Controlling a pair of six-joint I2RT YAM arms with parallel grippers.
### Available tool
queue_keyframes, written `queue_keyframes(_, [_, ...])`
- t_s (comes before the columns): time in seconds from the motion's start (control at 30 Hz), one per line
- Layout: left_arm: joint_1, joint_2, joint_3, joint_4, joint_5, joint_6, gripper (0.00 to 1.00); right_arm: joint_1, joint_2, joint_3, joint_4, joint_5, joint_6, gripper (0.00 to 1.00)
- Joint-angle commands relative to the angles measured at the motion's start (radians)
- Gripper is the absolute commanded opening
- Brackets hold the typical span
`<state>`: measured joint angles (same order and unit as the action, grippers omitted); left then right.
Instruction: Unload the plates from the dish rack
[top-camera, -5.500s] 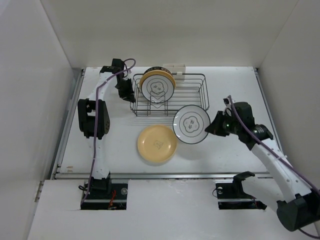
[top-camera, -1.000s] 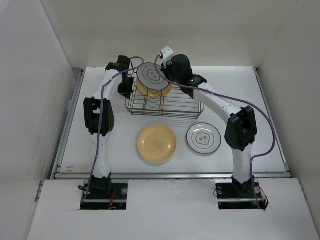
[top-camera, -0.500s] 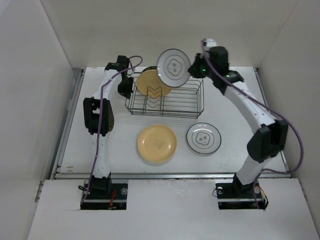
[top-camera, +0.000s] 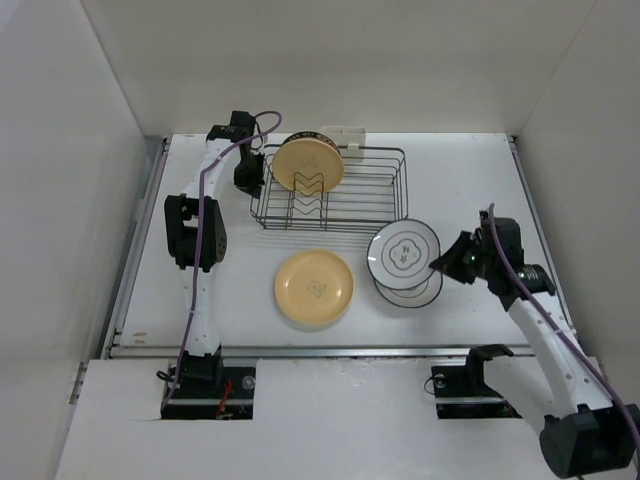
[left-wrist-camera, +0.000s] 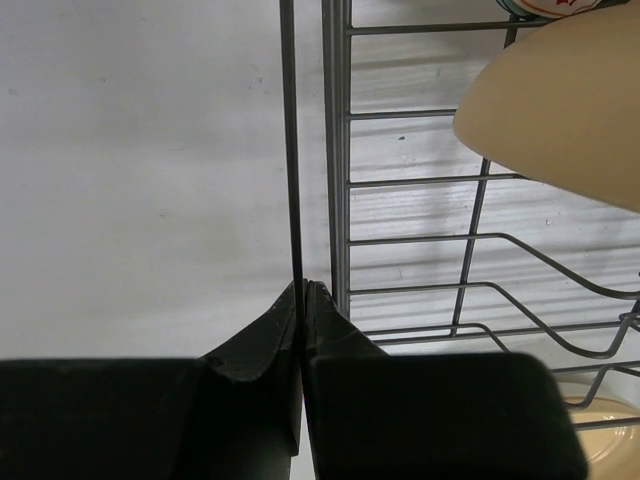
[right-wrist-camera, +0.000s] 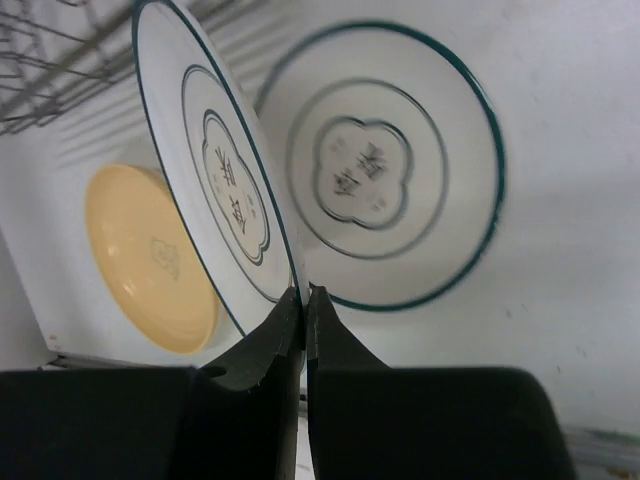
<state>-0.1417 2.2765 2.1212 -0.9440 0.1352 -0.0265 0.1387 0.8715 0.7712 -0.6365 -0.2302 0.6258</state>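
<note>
The tilted plate comes down in my right gripper slightly back onto the flat white plate next, since the tilted plate still hangs nearer the rack (top-camera: 335, 190).
The dark wire dish rack (top-camera: 335, 190) stands at the back of the table with one cream plate (top-camera: 309, 164) upright in its dividers. My left gripper (top-camera: 250, 178) is shut on the rack's left rim wire (left-wrist-camera: 290, 150). My right gripper (top-camera: 440, 264) is shut on the rim of a white plate with a dark rim (top-camera: 401, 256), also seen tilted in the right wrist view (right-wrist-camera: 215, 180), just above another white plate with a dark rim (right-wrist-camera: 385, 170) that lies flat on the table. A yellow plate (top-camera: 314, 288) lies flat to their left.
A small white holder (top-camera: 348, 135) is clipped on the rack's far side. White walls close in the table on the left, back and right. The table's front edge (top-camera: 340, 350) runs just behind the arm bases.
My right arm has carried the white plate from high above the rack down to the front right, over the white plate lying there. The left gripper has stayed on the rack.
</note>
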Motion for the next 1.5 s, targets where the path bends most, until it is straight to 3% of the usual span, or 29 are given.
queue_keyframes(0.0, [0.028, -0.023, -0.004, -0.091, 0.112, -0.056, 0.00, -0.017, -0.071, -0.087, -0.031, 0.069, 0.143, 0.00])
queue_keyframes(0.27, [0.028, -0.023, -0.004, -0.101, 0.093, -0.033, 0.00, -0.017, 0.018, -0.158, -0.011, 0.147, 0.176, 0.01])
queue_keyframes(0.3, [0.028, -0.034, -0.013, -0.101, 0.093, -0.033, 0.00, -0.017, 0.029, -0.168, -0.011, 0.147, 0.176, 0.06])
queue_keyframes(0.37, [0.028, -0.034, -0.023, -0.101, 0.093, -0.023, 0.00, -0.017, 0.059, -0.168, -0.011, 0.147, 0.176, 0.29])
queue_keyframes(0.4, [0.028, -0.034, -0.023, -0.101, 0.093, -0.023, 0.00, -0.017, 0.070, -0.168, -0.021, 0.166, 0.176, 0.47])
queue_keyframes(0.43, [0.028, -0.034, -0.023, -0.101, 0.093, -0.023, 0.00, -0.017, 0.083, -0.168, -0.034, 0.181, 0.176, 0.78])
queue_keyframes(0.5, [0.028, -0.034, -0.023, -0.101, 0.093, -0.023, 0.00, -0.017, 0.106, -0.159, -0.045, 0.193, 0.189, 0.86])
queue_keyframes(0.67, [0.028, -0.043, -0.023, -0.101, 0.104, -0.004, 0.00, -0.017, 0.075, -0.102, -0.057, 0.226, 0.210, 0.89])
queue_keyframes(0.8, [0.028, -0.061, -0.023, -0.101, 0.113, 0.031, 0.01, 0.048, 0.029, 0.025, 0.047, 0.217, 0.102, 0.87])
queue_keyframes(0.9, [0.028, -0.061, -0.014, -0.101, 0.113, 0.057, 0.04, 0.090, 0.122, 0.123, 0.127, 0.216, -0.009, 0.85])
queue_keyframes(1.0, [0.028, -0.052, -0.003, -0.101, 0.098, 0.071, 0.06, 0.166, 0.372, 0.360, 0.152, 0.266, -0.169, 0.83])
queue_keyframes(1.03, [0.028, -0.052, -0.003, -0.101, 0.087, 0.071, 0.06, 0.214, 0.445, 0.519, 0.152, 0.266, -0.229, 0.83])
queue_keyframes(1.1, [0.028, -0.040, 0.008, -0.121, 0.087, 0.071, 0.04, 0.260, 0.669, 0.685, 0.152, 0.229, -0.434, 0.83])
queue_keyframes(1.23, [0.028, -0.017, 0.017, -0.144, 0.115, 0.071, 0.00, 0.340, 1.001, 1.084, 0.130, 0.150, -0.644, 0.85])
queue_keyframes(1.3, [0.028, -0.008, 0.017, -0.154, 0.126, 0.060, 0.00, 0.352, 1.174, 1.304, 0.130, 0.103, -0.667, 0.85])
queue_keyframes(1.47, [0.037, 0.012, 0.008, -0.163, 0.153, 0.060, 0.00, 0.352, 1.397, 1.574, 0.196, 0.080, -0.678, 0.85])
